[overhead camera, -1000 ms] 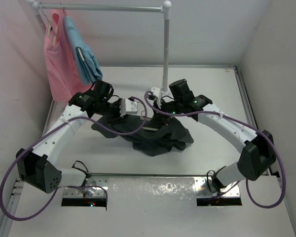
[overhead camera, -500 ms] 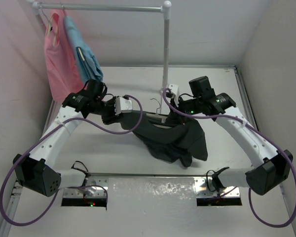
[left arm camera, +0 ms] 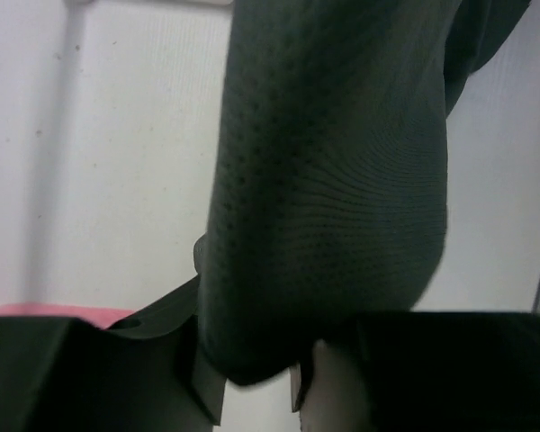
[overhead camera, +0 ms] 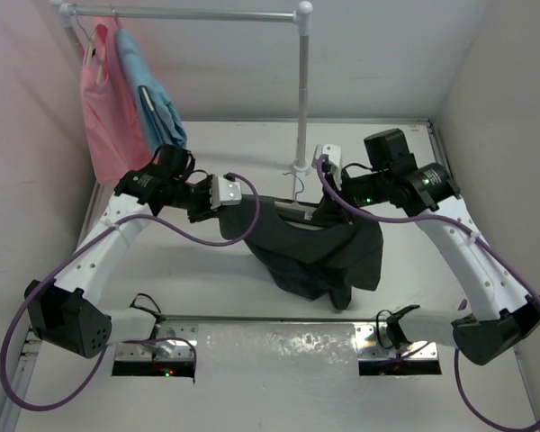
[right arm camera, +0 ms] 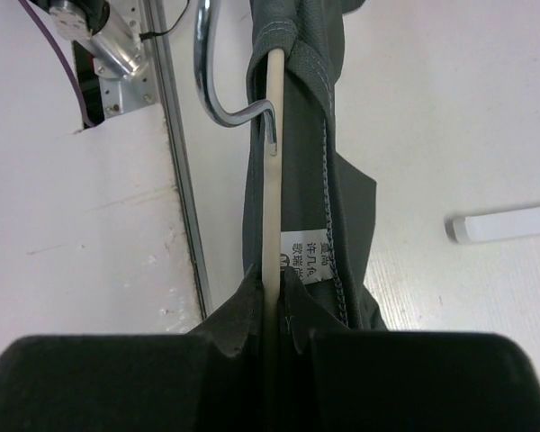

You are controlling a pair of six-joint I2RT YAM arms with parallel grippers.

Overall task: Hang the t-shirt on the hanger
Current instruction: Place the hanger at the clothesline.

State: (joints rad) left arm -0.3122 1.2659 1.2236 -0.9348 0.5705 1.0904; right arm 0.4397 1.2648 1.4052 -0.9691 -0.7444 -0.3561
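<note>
My right gripper raises the hanger outward next, hooks it there and releases it, as the bar's empty part by the post lies above and outward.
The dark grey t-shirt [overhead camera: 319,247] hangs above the table between my two grippers, with its lower half bunched and drooping. My left gripper [overhead camera: 245,200] is shut on one upper edge of the t-shirt [left arm camera: 333,180], and the mesh cloth fills the gap between its fingers [left arm camera: 207,396]. My right gripper [right arm camera: 272,279] is shut on the hanger [right arm camera: 272,162], a thin beige bar that runs up inside the t-shirt's neck opening beside the white label [right arm camera: 306,265]. The hanger's metal hook [right arm camera: 211,81] sticks out of the collar and shows in the top view as the hook [overhead camera: 293,186].
A grey pipe rail [overhead camera: 189,13] crosses the back, with its upright post [overhead camera: 302,90] standing just behind the hanger hook. A pink garment [overhead camera: 103,108] and a light blue garment [overhead camera: 153,99] hang at the rail's left end. White walls close both sides.
Both arms have raised the t-shirt and hanger off the table. My right arm swung right and back, stretching the shirt out so it now hangs instead of lying crumpled.
</note>
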